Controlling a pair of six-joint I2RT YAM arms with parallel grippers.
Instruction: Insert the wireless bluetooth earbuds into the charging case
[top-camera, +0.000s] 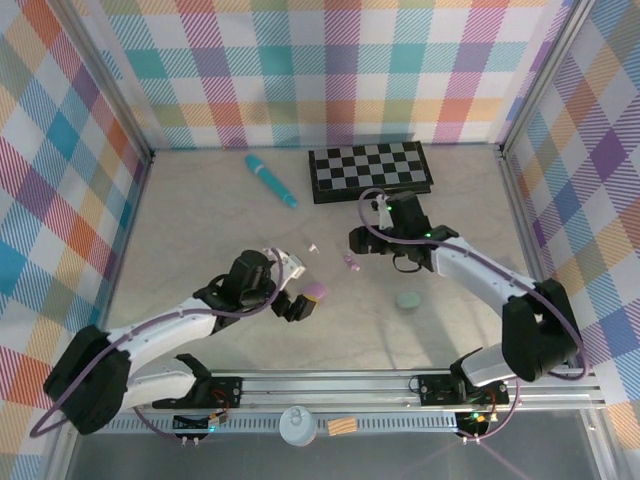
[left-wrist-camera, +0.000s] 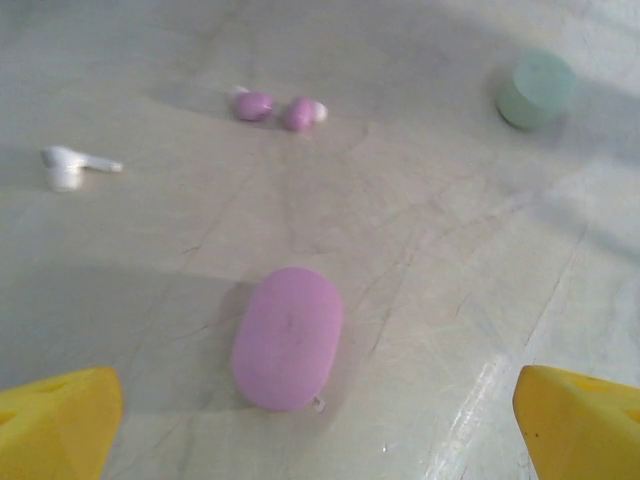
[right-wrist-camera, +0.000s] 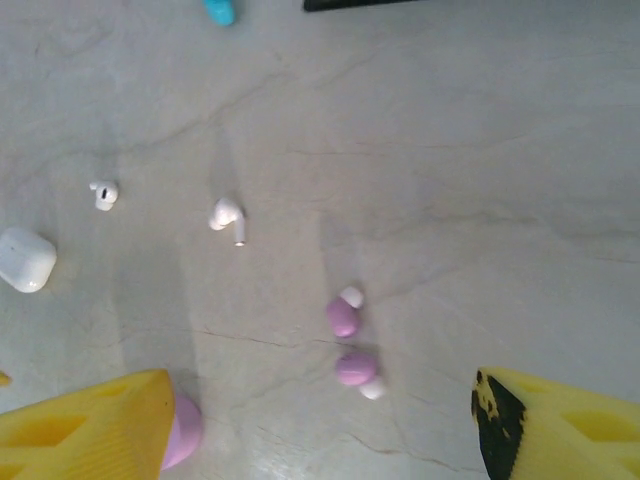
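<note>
The closed pink charging case (top-camera: 316, 291) (left-wrist-camera: 288, 338) is just ahead. My left gripper will move down and outward over it and close on it.
Two pink-purple earbuds (right-wrist-camera: 342, 316) (right-wrist-camera: 355, 368) lie side by side on the table, seen between and ahead of my right gripper's (right-wrist-camera: 320, 425) wide-apart yellow fingers. Farther off lie two white earbuds (right-wrist-camera: 228, 215) (right-wrist-camera: 103, 192) and a white case (right-wrist-camera: 25, 258). The closed pink charging case (left-wrist-camera: 288, 338) rests flat just ahead of my left gripper (left-wrist-camera: 320, 425), which stands open with nothing in it. From above, the left gripper (top-camera: 298, 287) sits beside the pink case (top-camera: 316, 291). My right gripper (top-camera: 365, 235) hovers open just behind the pink earbuds (top-camera: 352, 263).
A pale green case (top-camera: 408, 299) lies right of centre. The long teal stick (top-camera: 270, 180) and a chessboard (top-camera: 370, 170) lie at the back. Checked walls close in the table on three sides.
</note>
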